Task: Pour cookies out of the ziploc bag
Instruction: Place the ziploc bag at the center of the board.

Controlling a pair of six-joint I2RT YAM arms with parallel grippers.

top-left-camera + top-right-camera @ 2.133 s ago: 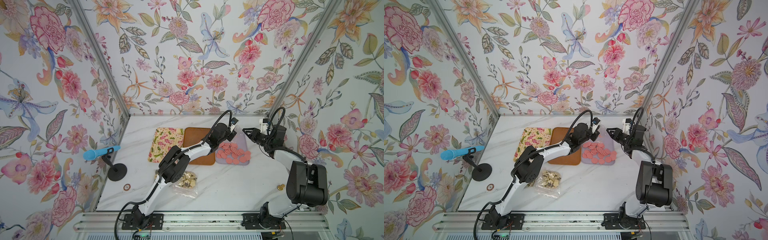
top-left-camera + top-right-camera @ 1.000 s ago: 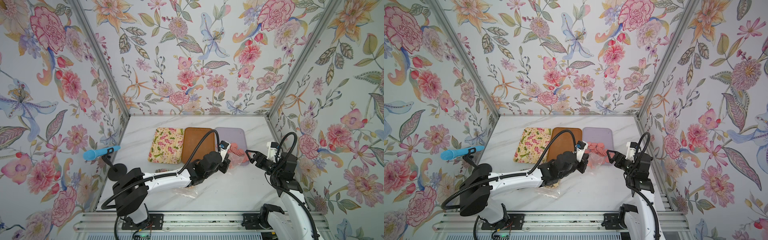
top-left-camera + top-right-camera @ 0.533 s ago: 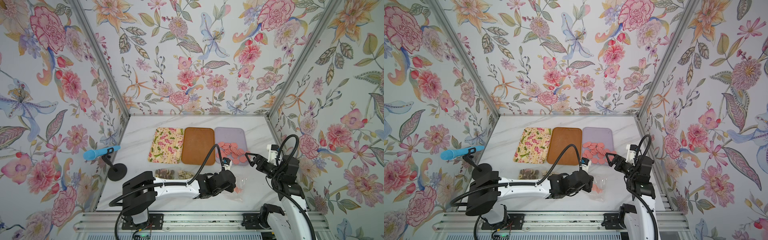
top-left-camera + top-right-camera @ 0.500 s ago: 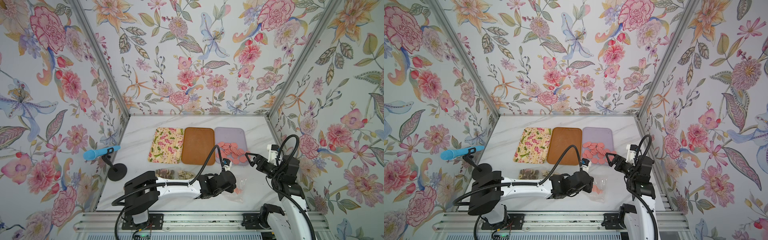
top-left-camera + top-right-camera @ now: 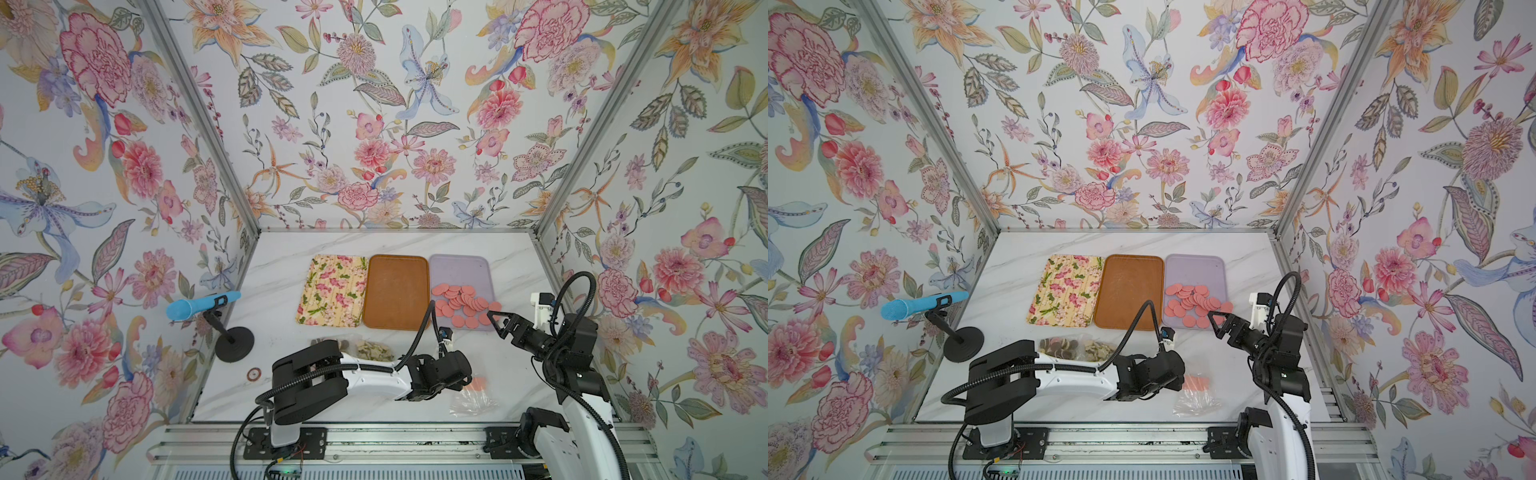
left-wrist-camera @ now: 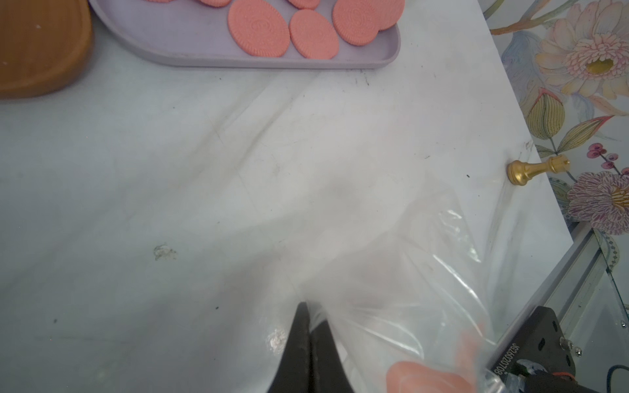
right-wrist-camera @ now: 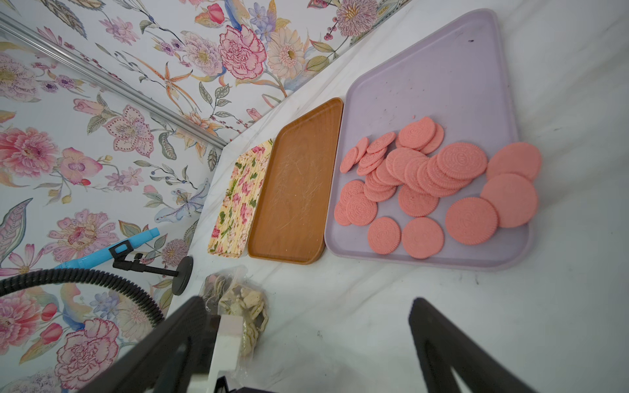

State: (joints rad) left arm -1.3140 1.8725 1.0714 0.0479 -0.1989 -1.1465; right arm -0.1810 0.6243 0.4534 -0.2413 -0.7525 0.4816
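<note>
The left gripper moves outward and toward the brown tray next, over the bare tabletop before the lilac tray [image 6: 216, 190], and releases the fold where the bag has room.
The clear ziploc bag [image 5: 473, 401] [image 5: 1196, 399] lies limp near the table's front right, with a few pink cookies [image 5: 1196, 382] still inside. My left gripper [image 5: 463, 380] [image 6: 308, 340] is shut on a fold of this bag [image 6: 408, 289]; one pink cookie [image 6: 425, 377] shows through the plastic beside it. Many pink cookies [image 5: 461, 303] [image 7: 425, 177] lie heaped on the lilac tray [image 5: 457, 266] [image 7: 442, 68], and one [image 7: 514, 161] hangs over its rim. My right gripper [image 5: 496, 322] [image 7: 306, 326] is open and empty, above the tray's near right corner.
A brown tray [image 5: 397, 291] and a floral tray [image 5: 332, 291] sit left of the lilac one. Two more bags of brown and cream biscuits [image 5: 365, 349] [image 7: 238, 299] lie behind my left arm. A blue microphone on a stand [image 5: 203, 305] stands at the left; a gold chess piece [image 6: 534, 168] at the right edge.
My left gripper has dragged the ziploc bag from the lilac tray's near edge toward the table's front right. The right gripper's jaws have spread a little wider.
</note>
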